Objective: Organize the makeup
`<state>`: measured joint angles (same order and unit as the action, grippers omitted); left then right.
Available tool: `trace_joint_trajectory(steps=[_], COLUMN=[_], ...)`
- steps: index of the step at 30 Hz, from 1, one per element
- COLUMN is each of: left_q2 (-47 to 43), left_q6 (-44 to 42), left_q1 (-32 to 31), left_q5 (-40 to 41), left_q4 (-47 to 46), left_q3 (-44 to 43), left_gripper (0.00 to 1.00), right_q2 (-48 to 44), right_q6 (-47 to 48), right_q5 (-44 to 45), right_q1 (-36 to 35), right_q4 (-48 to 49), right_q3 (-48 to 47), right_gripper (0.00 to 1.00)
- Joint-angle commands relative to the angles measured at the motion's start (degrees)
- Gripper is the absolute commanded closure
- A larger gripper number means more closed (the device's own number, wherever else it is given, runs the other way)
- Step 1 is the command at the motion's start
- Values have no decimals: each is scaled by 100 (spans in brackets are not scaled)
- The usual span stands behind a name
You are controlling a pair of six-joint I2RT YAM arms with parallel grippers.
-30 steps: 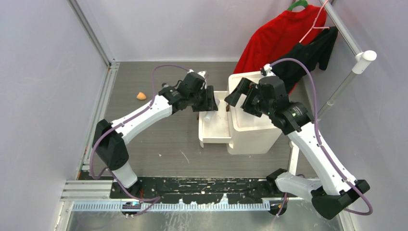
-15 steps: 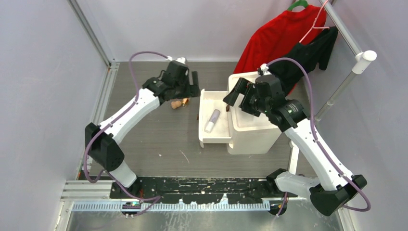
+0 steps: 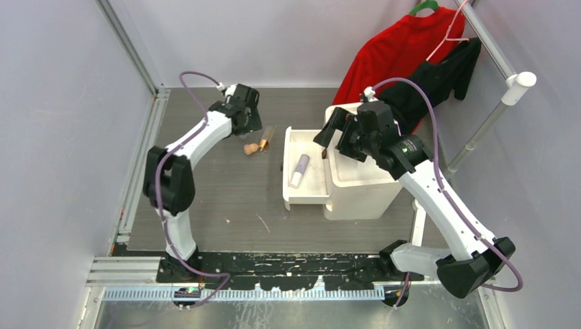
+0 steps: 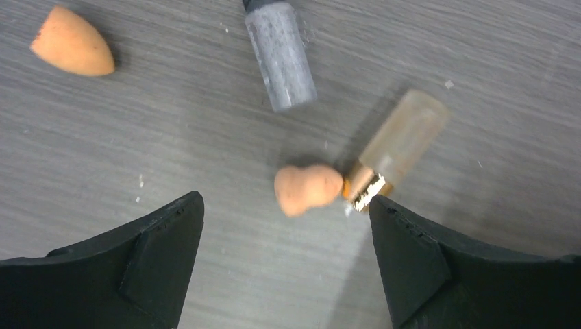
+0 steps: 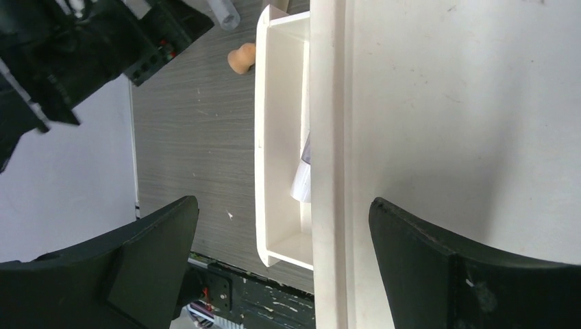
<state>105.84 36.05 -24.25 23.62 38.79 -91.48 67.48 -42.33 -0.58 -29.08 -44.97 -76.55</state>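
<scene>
The clear vial lies slanted below my left gripper, which next lowers with a slight turn and closes across the vial's body.
My left gripper [image 3: 248, 123] [image 4: 284, 205] is open and empty, just above the table left of the drawer. An orange sponge [image 4: 308, 188] [image 3: 251, 147] lies just beyond its fingertips, touching a gold-brown bottle [image 4: 401, 147] [image 3: 267, 138]. A clear vial [image 4: 281, 55] with a black cap and another orange sponge [image 4: 72, 51] lie farther off. A white tube [image 3: 299, 170] [image 5: 301, 178] lies in the open white drawer [image 3: 291, 195] [image 5: 264, 137]. My right gripper [image 3: 338, 139] [image 5: 282, 204] is open and empty above the drawer's inner end. The compact and palette are not in view.
The drawer sticks out to the left of a white cabinet [image 3: 363, 188] [image 5: 445, 123]. Red and black clothes [image 3: 404, 48] hang on a rail at the back right. Grey walls enclose the table on the left and at the back.
My left gripper has left the white tube in the drawer and swung back left to the sponge and bottle. The right gripper has shifted slightly toward the back.
</scene>
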Motion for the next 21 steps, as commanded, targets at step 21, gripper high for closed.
trace_joint_trajectory(steps=[21], left_q2=[2885], left_q6=[860], left_q1=[845], left_q5=[-35], left_q4=[126], left_q3=[-2378], left_gripper=[30], right_q2=[652], right_q6=[142], right_q5=[-205], right_q1=[5], right_q4=[329], right_q3=[-372], right_gripper=[0])
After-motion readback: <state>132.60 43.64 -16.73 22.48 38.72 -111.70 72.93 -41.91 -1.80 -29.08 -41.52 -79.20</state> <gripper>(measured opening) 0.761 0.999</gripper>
